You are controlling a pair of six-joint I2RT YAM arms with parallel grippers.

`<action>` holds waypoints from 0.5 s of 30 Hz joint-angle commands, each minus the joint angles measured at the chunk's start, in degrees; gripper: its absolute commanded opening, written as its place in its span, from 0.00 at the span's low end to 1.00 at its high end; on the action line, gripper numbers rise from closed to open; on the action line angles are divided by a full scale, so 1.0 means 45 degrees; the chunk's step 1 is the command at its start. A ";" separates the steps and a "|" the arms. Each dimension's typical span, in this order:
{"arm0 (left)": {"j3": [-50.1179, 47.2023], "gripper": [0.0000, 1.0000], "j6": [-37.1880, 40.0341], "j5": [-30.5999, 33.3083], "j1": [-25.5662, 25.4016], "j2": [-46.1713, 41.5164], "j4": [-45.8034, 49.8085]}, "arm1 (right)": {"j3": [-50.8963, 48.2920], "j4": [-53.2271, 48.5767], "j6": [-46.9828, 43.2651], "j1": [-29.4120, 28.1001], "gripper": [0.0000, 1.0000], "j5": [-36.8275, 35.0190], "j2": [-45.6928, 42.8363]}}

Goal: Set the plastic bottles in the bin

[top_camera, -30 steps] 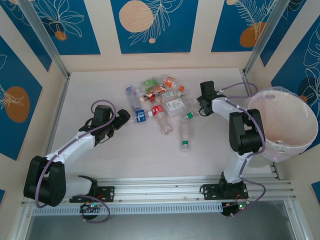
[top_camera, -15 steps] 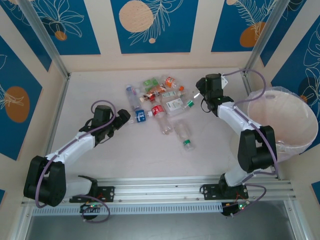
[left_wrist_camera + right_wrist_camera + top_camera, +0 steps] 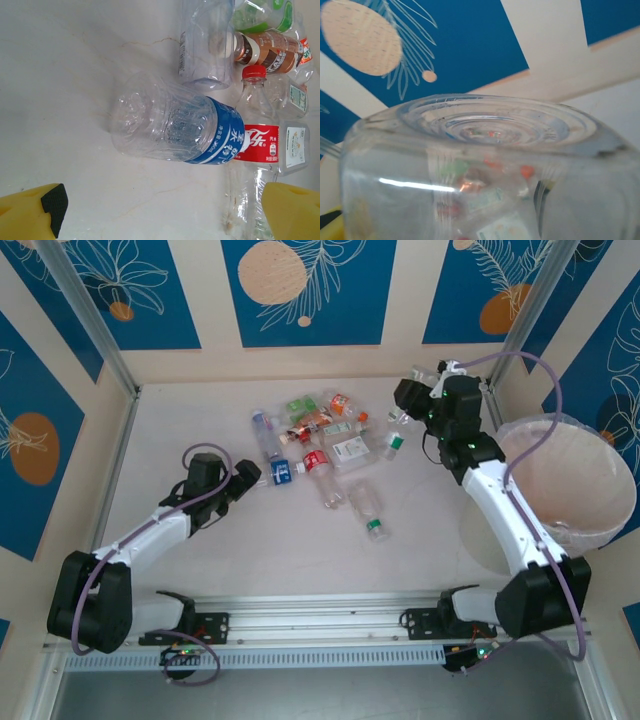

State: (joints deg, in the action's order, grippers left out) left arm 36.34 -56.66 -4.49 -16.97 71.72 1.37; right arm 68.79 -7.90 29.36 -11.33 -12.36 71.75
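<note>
The clear bottle swings sideways past the table's side edge next, over the bin's opening (image 3: 570, 478), and my right gripper lets go of it there.
Several plastic bottles (image 3: 320, 435) lie in a pile at the middle back of the table. A clear bottle with a blue label (image 3: 175, 125) lies on its side just ahead of my left gripper (image 3: 245, 478), which is open and low over the table; its yellow fingertips (image 3: 30, 215) stand wide apart with nothing between them. My right gripper (image 3: 410, 405) is raised at the back right, shut on a clear bottle with a green cap (image 3: 396, 440) hanging below it. That bottle's clear base (image 3: 485, 165) looms close in the right wrist view. The bin (image 3: 600, 530) stands at the right.
Another clear bottle with a green cap (image 3: 368, 512) lies alone in front of the pile. A red-labelled bottle (image 3: 257, 142) lies just to the right of the blue-labelled one. Walls with metal posts close in the back and sides.
My right arm has lifted the green-capped bottle off the table and swung up and back to the right, its jaws narrowing a little. The left arm has not moved.
</note>
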 commanded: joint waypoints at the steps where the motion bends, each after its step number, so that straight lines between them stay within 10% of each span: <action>1: -0.0094 1.00 -0.0091 -0.0294 0.0197 -0.0138 -0.0470 | 0.0833 -0.1135 -0.1596 0.0183 0.37 0.0338 -0.1080; 15: 0.0496 1.00 0.0473 -0.1684 0.0178 0.0788 -0.1573 | 0.2665 -0.6115 -0.3571 0.2742 0.35 0.1185 -0.4129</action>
State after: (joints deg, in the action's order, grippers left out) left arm 36.47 -56.25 -9.45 -16.91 74.00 -4.29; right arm 78.85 -29.06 15.77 -0.58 -7.60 54.83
